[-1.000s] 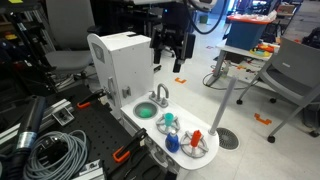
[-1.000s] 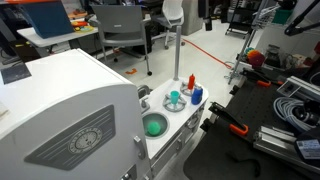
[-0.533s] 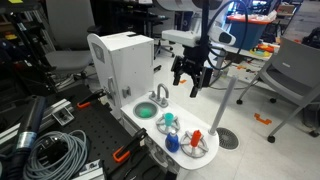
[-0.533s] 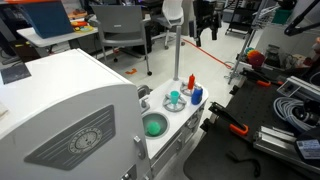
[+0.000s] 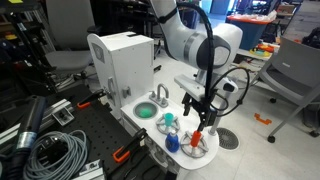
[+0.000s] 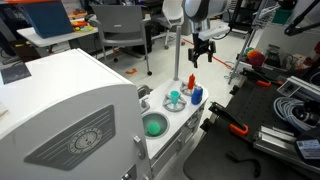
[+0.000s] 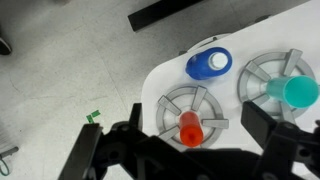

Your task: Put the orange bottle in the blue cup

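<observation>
I will lower my gripper's open fingers around the upper part of the orange bottle (image 5: 196, 137) (image 7: 189, 129) next, because the bottle is standing upright on its burner ring, well below the fingers.
The orange bottle (image 7: 189, 129) stands upright on a grey burner ring on the white toy counter; it shows in both exterior views (image 5: 197, 138) (image 6: 192, 82). The blue cup (image 7: 298, 92), light teal, sits on the neighbouring ring (image 5: 168, 121) (image 6: 175, 99). My gripper (image 7: 190, 152) is open and empty, hovering above the orange bottle with a finger on each side, not touching it. It also shows in both exterior views (image 5: 202, 112) (image 6: 201, 55).
A dark blue item with a white top (image 7: 209, 63) stands next to the bottle. A round green ball (image 5: 145, 112) lies in the toy sink by a faucet (image 5: 161, 95). The white toy kitchen block (image 5: 120, 62) rises behind. A pole (image 6: 178, 50) stands beside the counter.
The arm has swung from high near the white block across and down, so the gripper now hangs over the orange bottle. The objects have not moved.
</observation>
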Motion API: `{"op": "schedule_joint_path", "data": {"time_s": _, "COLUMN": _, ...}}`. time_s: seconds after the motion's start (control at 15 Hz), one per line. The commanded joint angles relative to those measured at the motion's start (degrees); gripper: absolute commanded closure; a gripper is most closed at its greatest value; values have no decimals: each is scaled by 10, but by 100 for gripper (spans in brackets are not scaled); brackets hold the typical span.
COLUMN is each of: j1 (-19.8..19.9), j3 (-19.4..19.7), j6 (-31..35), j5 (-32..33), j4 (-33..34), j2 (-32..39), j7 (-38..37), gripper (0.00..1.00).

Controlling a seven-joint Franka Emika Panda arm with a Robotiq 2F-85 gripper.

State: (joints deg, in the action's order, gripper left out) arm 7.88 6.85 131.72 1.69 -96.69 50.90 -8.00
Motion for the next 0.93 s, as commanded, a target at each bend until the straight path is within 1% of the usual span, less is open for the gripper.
{"op": "schedule_joint_path", "data": {"time_s": 0.0, "j1": -17, "j3": 20, "j6": 43, "j5": 10, "j4": 55, "j2": 73, "j7": -17, "gripper": 0}}
{"op": "schedule_joint_path", "data": {"time_s": 0.13, "j1": -22, "j3": 25, "j6": 72, "j5": 11, "j4": 74, "j2": 103, "j7": -16, "gripper": 0}}
{"op": "schedule_joint_path", "data": {"time_s": 0.33, "j1": -36, "j3": 41, "j6": 92, "j5": 16, "j4": 107, "j2": 144, "j7": -26, "gripper": 0}}
{"op": "schedule_joint_path", "data": {"time_s": 0.53, "j1": -46, "j3": 51, "j6": 99, "j5": 17, "j4": 140, "j2": 173, "j7": -31, "gripper": 0}}
{"op": "schedule_joint_path", "data": {"time_s": 0.87, "j1": -65, "j3": 61, "j6": 89, "j5": 26, "j4": 195, "j2": 209, "j7": -43, "gripper": 0}}
